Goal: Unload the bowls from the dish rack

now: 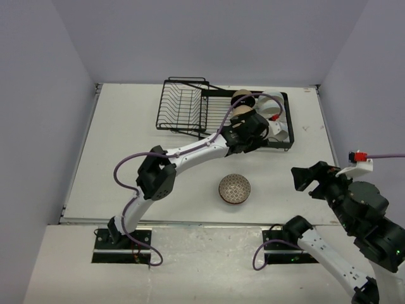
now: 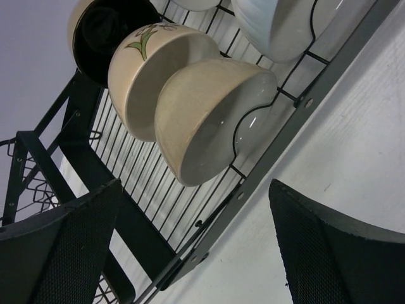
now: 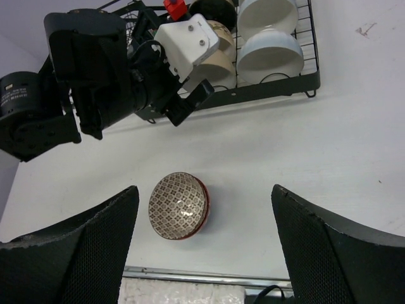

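Note:
The robot will next move its left gripper outward past the rack's front bar until its fingers are on both sides of the nearest beige bowl's near rim (image 2: 185, 179), because that rim is clear of the bowl behind.
The black wire dish rack (image 1: 182, 106) stands at the back of the table. Its long section holds beige bowls (image 2: 209, 120), one with a glossy black inside (image 2: 101, 31), and white bowls (image 3: 269, 54) standing on edge between the tines. My left gripper (image 1: 250, 128) is open and empty, hovering over the rack's front rail just short of the nearest beige bowl; its fingers (image 2: 63, 253) straddle the rail. A brown net-patterned bowl (image 1: 234, 189) sits upright on the table in front of the rack. My right gripper (image 1: 302, 177) is open and empty, raised to the right of that bowl (image 3: 178, 206).
The rack's smaller raised basket (image 1: 180, 95) is on the left end. Grey walls close in the table on three sides. A metal strip (image 3: 209, 277) runs along the table's near edge. The left arm (image 3: 95, 69) stretches across the table's middle.

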Controlling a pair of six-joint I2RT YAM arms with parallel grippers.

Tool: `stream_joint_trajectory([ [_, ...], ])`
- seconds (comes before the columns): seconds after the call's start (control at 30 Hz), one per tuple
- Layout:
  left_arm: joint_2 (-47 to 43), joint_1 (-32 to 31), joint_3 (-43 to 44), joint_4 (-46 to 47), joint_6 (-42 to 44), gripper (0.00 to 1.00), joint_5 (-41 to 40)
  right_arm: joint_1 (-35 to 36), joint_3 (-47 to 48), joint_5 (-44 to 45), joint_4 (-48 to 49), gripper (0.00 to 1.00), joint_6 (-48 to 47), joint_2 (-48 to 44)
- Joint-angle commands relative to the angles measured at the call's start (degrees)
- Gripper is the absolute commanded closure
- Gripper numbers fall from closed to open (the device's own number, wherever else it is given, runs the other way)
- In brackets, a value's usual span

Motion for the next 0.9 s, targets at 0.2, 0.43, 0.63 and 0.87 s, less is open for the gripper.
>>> stream_joint_trajectory([
  [0.2, 5.0, 2.9, 3.1, 5.5, 3.1, 0.14, -2.1, -0.1, -1.4, -2.4, 1.4, 0.14, -3.5, 1.6],
  [0.43, 6.6, 3.1, 0.6, 13.6, 2.5, 0.4, -4.4, -0.1, -3.2, -3.9, 3.2, 0.14, -4.5, 1.8],
  [0.63, 7.8, 3.6, 0.1, 16.7, 2.0, 0.55, -5.0, -0.1, -4.2, -3.8, 3.5, 0.14, -4.7, 1.6],
  [0.87, 7.7, 3.5, -2.0, 17.5, 1.3, 0.75, -3.1, -0.1, -5.5, -3.7, 4.4, 0.13, -5.5, 0.3],
])
